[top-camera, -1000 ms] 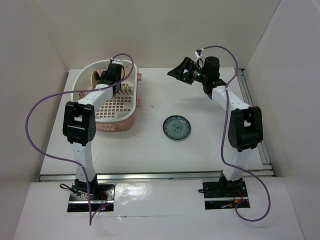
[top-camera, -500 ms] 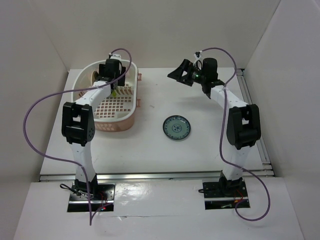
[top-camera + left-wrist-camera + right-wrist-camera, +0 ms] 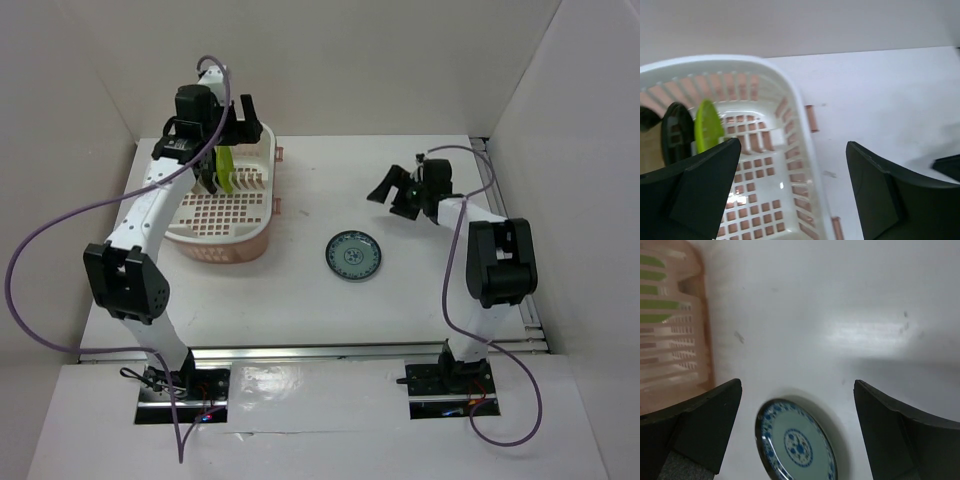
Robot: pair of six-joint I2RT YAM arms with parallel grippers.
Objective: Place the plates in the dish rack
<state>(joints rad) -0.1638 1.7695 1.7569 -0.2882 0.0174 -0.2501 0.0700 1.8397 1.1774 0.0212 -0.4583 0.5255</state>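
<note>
My right gripper moves down and back onto the patterned plate's rim farthest from the rack next, since that rim lies below and back from it.
The white dish rack (image 3: 240,228) stands at the back left on a salmon base. A lime green plate (image 3: 226,168) stands on edge inside it. In the left wrist view the green plate (image 3: 707,125) is beside a black plate (image 3: 676,134). My left gripper (image 3: 226,138) hangs open above the rack with nothing held; its open jaws (image 3: 795,185) frame the rack's right wall (image 3: 800,145). The blue-white patterned plate (image 3: 353,255) lies flat mid-table. My right gripper (image 3: 392,195) is open, above and behind that plate (image 3: 797,442), apart from it.
White walls close in the table on the left, back and right. A metal rail (image 3: 505,200) runs along the right edge. Bare table lies between the rack (image 3: 670,330) and the patterned plate. Purple cables loop off both arms.
My left gripper opened, let go of the green plate in the rack and lifted up. The right arm swung forward and down towards the patterned plate.
</note>
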